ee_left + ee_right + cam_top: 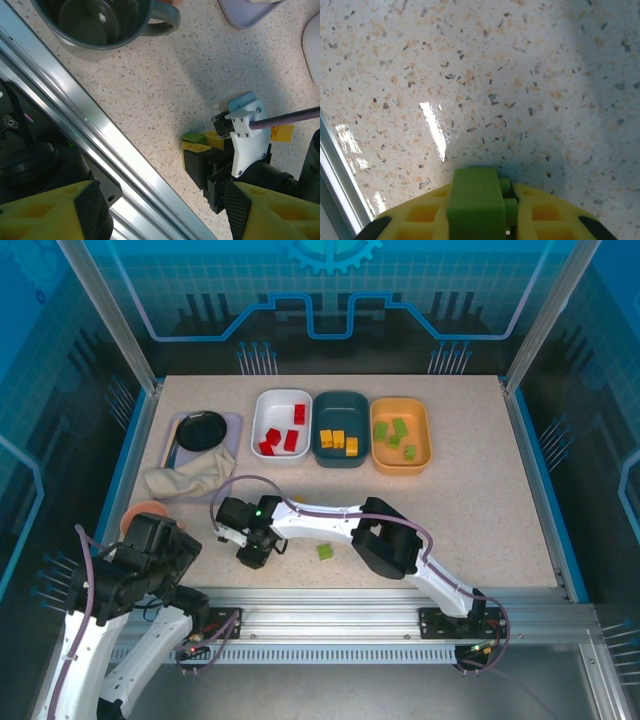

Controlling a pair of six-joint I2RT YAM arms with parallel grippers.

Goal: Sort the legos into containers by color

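Next, my right gripper lifts and carries its green lego outward over the near part of the bottom of the orange-yellow container. Green legos lie there, so it then lowers to release the lego.
My right gripper (pixel 483 212) is shut on a light green lego (pixel 475 200), low over the speckled table. From above, that gripper (pixel 252 552) sits left of centre near the front edge. The left wrist view shows the held green lego (pixel 192 136) between its yellow fingers, with an orange-yellow lego (pixel 283 132) behind them. Another green lego (pixel 325 552) lies loose on the table. At the back, a white container (pixel 264 412) holds red legos, a dark teal container (pixel 340 404) holds orange-yellow ones, and an orange-yellow container (pixel 421 430) holds green ones. My left gripper (pixel 165 202) hangs open over the front rail with nothing between its fingers.
A grey mug (pixel 105 25) and a pink cup (pixel 145 512) stand at the front left. Behind them lie a crumpled cloth (pixel 190 480) and a black dish (pixel 200 428) on a lavender tray (pixel 232 430). An aluminium rail (pixel 380 600) runs along the near edge.
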